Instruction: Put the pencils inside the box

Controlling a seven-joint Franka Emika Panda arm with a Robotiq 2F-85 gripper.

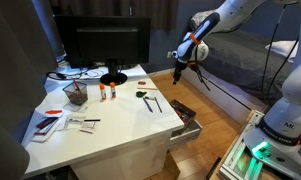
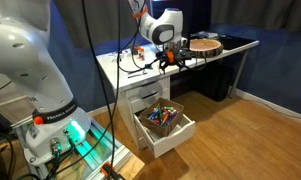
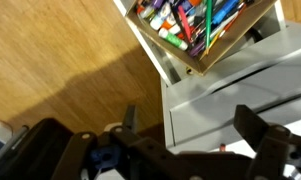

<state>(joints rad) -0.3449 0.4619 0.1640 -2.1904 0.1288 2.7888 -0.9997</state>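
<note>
My gripper will next move in over the desk [image 1: 100, 135] and go down onto the yellow pencil.
Two dark pencils [image 1: 151, 102] lie on the white desk [image 1: 100, 135] near its edge by the drawer. An open drawer box [image 1: 187, 113] below that edge holds several coloured pens and markers; it also shows in an exterior view [image 2: 163, 121] and at the top of the wrist view [image 3: 190, 25]. My gripper [image 1: 180, 68] hangs in the air above the desk edge and the drawer, also seen in an exterior view [image 2: 168, 60]. In the wrist view its fingers [image 3: 190, 125] are spread wide with nothing between them.
A monitor [image 1: 108, 45] stands at the back of the desk. A mesh basket [image 1: 75, 93], small glue sticks [image 1: 106, 91] and papers [image 1: 50, 122] lie on the desk's other side. Cables [image 1: 75, 70] run behind. Wooden floor [image 3: 60, 60] lies beside the drawer.
</note>
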